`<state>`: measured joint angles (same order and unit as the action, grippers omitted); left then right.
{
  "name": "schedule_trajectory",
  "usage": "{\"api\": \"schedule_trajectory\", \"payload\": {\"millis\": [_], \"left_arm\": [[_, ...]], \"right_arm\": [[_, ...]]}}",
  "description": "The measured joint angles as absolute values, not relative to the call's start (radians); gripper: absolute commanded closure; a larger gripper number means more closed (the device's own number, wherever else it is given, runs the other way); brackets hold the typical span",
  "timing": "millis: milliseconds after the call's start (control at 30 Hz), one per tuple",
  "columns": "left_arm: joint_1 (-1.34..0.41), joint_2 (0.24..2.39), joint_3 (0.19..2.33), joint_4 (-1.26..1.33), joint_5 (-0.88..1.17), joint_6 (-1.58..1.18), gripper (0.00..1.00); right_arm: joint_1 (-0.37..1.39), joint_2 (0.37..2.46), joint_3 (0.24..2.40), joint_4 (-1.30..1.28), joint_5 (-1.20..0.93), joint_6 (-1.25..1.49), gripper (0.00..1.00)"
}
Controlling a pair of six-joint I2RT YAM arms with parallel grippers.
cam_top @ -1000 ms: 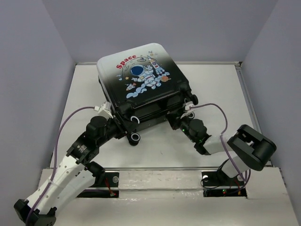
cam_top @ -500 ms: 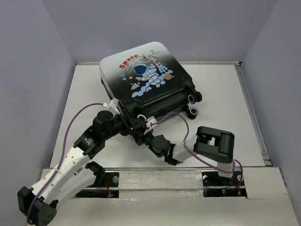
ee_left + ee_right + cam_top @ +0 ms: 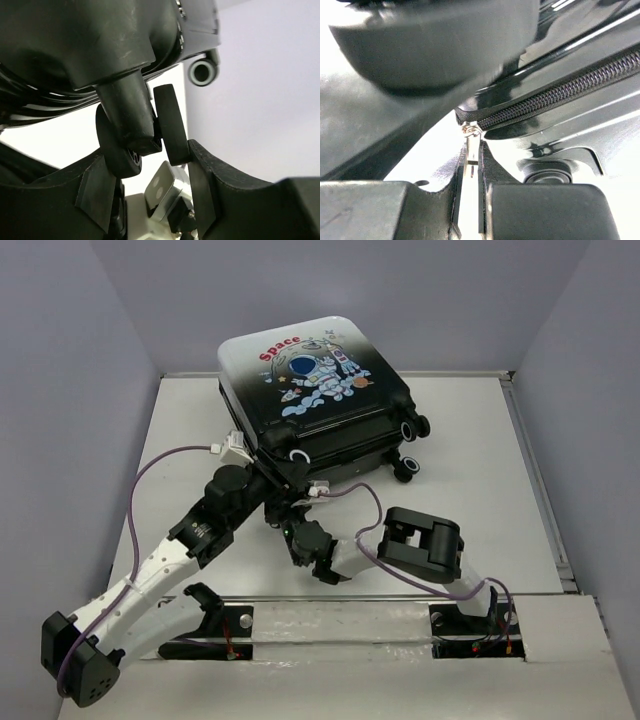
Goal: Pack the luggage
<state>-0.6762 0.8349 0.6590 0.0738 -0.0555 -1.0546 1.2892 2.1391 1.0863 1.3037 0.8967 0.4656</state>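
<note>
The black caster wheel (image 3: 299, 455) sits between both fingers of the left gripper, so the left gripper needs to move slightly to the right in the top view and open to let it go.
The luggage (image 3: 315, 390) lies closed at the back of the table, astronaut print up. My left gripper (image 3: 272, 480) is at its near left corner. In the left wrist view this gripper (image 3: 150, 167) is shut on a black twin caster wheel (image 3: 170, 125), one finger against each disc. My right gripper (image 3: 291, 517) reaches in from the right, just below that corner. In the right wrist view it (image 3: 470, 172) is shut on the metal zipper pull (image 3: 471, 157). The slider (image 3: 471, 131) sits at the end of the closed zipper teeth (image 3: 560, 92).
Other caster wheels (image 3: 412, 428) stick out at the luggage's near right corner. The right arm's bulky elbow (image 3: 425, 545) is raised high over the white table (image 3: 480, 490). Grey walls stand at the left, back and right. Purple cables loop off both wrists.
The right gripper has swept from the luggage's right corner to its near left corner along the zipper. The luggage has shifted back and to the right, and the left gripper has gone with it.
</note>
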Motion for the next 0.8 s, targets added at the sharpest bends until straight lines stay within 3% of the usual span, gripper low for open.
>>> {"api": "schedule_trajectory", "payload": {"millis": [167,233,267,333,367,467,500,567,600,667,800], "left_arm": [[-0.725,0.856,0.659,0.178,-0.059,-1.091,0.94],[-0.746,0.861,0.659,0.195,-0.056,-1.103,0.94],[-0.754,0.862,0.659,0.195,-0.05,-1.111,0.94],[-0.762,0.861,0.653,0.19,-0.04,-1.123,0.94],[-0.768,0.858,0.646,0.191,-0.029,-1.134,0.92],[-0.804,0.851,0.607,0.183,0.009,-1.143,0.76],[-0.815,0.846,0.59,0.17,0.026,-1.143,0.65],[-0.836,0.803,0.535,0.192,0.043,-1.143,0.53],[-0.837,0.768,0.516,0.196,0.045,-1.143,0.4],[-0.836,0.701,0.463,0.197,0.044,-1.142,0.22],[-0.836,0.613,0.403,0.245,0.054,-1.116,0.09]], "right_arm": [[1.292,2.042,0.999,1.304,0.903,0.46,0.93],[1.296,2.01,0.954,1.317,0.878,0.44,0.89],[1.298,2.007,0.941,1.327,0.868,0.438,0.71],[1.298,2.001,0.901,1.356,0.837,0.436,0.5],[1.302,1.991,0.854,1.367,0.774,0.444,0.34],[1.378,1.943,0.672,1.335,0.655,0.472,0.16],[1.407,1.924,0.61,1.321,0.632,0.478,0.14],[1.457,1.849,0.463,1.293,0.581,0.503,0.09],[1.462,1.787,0.39,1.274,0.561,0.522,0.07],[1.45,1.616,0.301,1.203,0.542,0.559,0.07],[1.434,1.335,0.368,0.944,0.501,0.593,0.04]]}}
